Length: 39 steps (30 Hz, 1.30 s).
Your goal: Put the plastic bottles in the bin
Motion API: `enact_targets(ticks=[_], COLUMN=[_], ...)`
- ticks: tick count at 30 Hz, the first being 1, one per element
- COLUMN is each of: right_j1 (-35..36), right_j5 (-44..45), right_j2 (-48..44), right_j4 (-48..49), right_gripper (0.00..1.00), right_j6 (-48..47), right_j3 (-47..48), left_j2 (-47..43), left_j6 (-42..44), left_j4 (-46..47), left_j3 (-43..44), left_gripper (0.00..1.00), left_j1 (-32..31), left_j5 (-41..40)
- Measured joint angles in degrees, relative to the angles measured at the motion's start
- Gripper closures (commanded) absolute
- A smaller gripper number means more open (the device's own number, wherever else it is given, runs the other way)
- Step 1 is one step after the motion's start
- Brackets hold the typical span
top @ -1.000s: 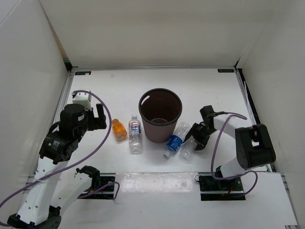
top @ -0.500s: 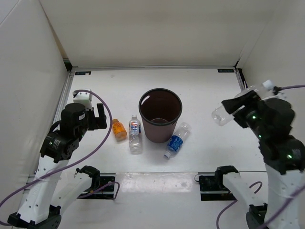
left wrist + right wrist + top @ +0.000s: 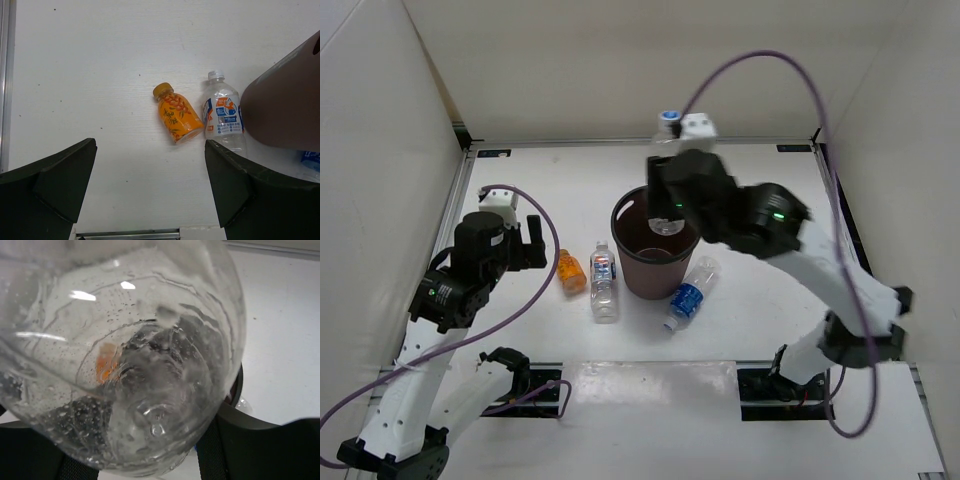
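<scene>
My right gripper lowers the clear unlabelled bottle into the bin's opening (image 3: 639,229) below it next and releases it there, since the bottle's base is already over the opening.
My right gripper (image 3: 666,208) hangs over the mouth of the dark maroon bin (image 3: 623,262), shut on a clear unlabelled bottle (image 3: 667,227). That bottle (image 3: 125,350) fills the right wrist view, with my dark fingers (image 3: 260,450) on either side of it. An orange bottle (image 3: 570,272) and a clear bottle with a blue-white label (image 3: 604,283) lie left of the bin. A blue-labelled bottle (image 3: 690,295) lies at the bin's front right. My left gripper (image 3: 525,245) stands open beside the orange bottle (image 3: 177,115), with nothing between its jaws (image 3: 150,200).
White walls close in the table at the back and on both sides. A metal rail (image 3: 455,215) runs along the left edge. The bin's wall (image 3: 285,110) stands right of the labelled clear bottle (image 3: 223,117) in the left wrist view.
My right arm has lifted the clear bottle off the table at the right and swung it up and left over the bin's mouth. The left arm has barely moved.
</scene>
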Motion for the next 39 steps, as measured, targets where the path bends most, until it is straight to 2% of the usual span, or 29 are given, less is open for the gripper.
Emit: enact_targets(ticks=[2,5,6,8,9,11,12,13,18,23,30,33,37,39], right_j1=[0.2,-1.8,-2.9,-5.1,-6.2,-7.7,-8.0,-8.0,-8.3,-11.8,-17.6,-23.8,-38.8,-43.7], right_j5=[1.6,0.2,-0.8,-2.4,-2.9,-3.8,-4.4,-5.2,-7.9,-10.7,-13.7,-15.9,-26.0,-31.8], right_j2=[7.9,13.4,14.0,13.8,13.1,10.8,9.7,8.4,4.3,3.7,-2.8,-7.4,-15.7,-18.2], right_j4=[-1.6,-5.0,-5.7,-6.3,-6.3,-6.1,-5.9,-5.8,-4.9,-5.2,-4.8,-4.1,0.5,2.0], right_gripper=[0.79,0.75,0.65,0.55,0.43,0.31,0.16,0.10,0.10,0.10,0.10,0.10,0.10,0.10], right_j6=[-1.1,-2.2,-2.3,-2.3,-2.3,-2.3,-2.4,-2.8,-2.8,-2.2,0.1,3.9,8.9,12.0], right_j3=[4.2,4.8,4.6,3.9,3.1,1.5,0.9,0.5,0.5,0.7,-6.0,-11.7,-27.8,-36.5], left_j2=[0.2,0.3,0.3,0.3,0.3,0.3,0.3,0.3,0.3,0.2,0.2,0.2,0.2,0.2], left_j6=[0.0,0.0,0.0,0.0,0.0,0.1,0.1,0.1,0.1,0.1,0.1,0.1,0.1,0.1], left_j4=[0.0,0.0,0.0,0.0,0.0,0.0,0.0,0.0,0.2,0.2,0.2,0.2,0.2,0.2], left_j3=[0.0,0.0,0.0,0.0,0.0,0.0,0.0,0.0,0.0,0.0,0.0,0.0,0.0,0.0], left_gripper=[0.00,0.00,0.00,0.00,0.00,0.00,0.00,0.00,0.00,0.00,0.00,0.00,0.00,0.00], left_j1=[0.0,0.0,0.0,0.0,0.0,0.0,0.0,0.0,0.0,0.0,0.0,0.0,0.0,0.0], left_j5=[0.0,0.0,0.0,0.0,0.0,0.0,0.0,0.0,0.0,0.0,0.0,0.0,0.0,0.0])
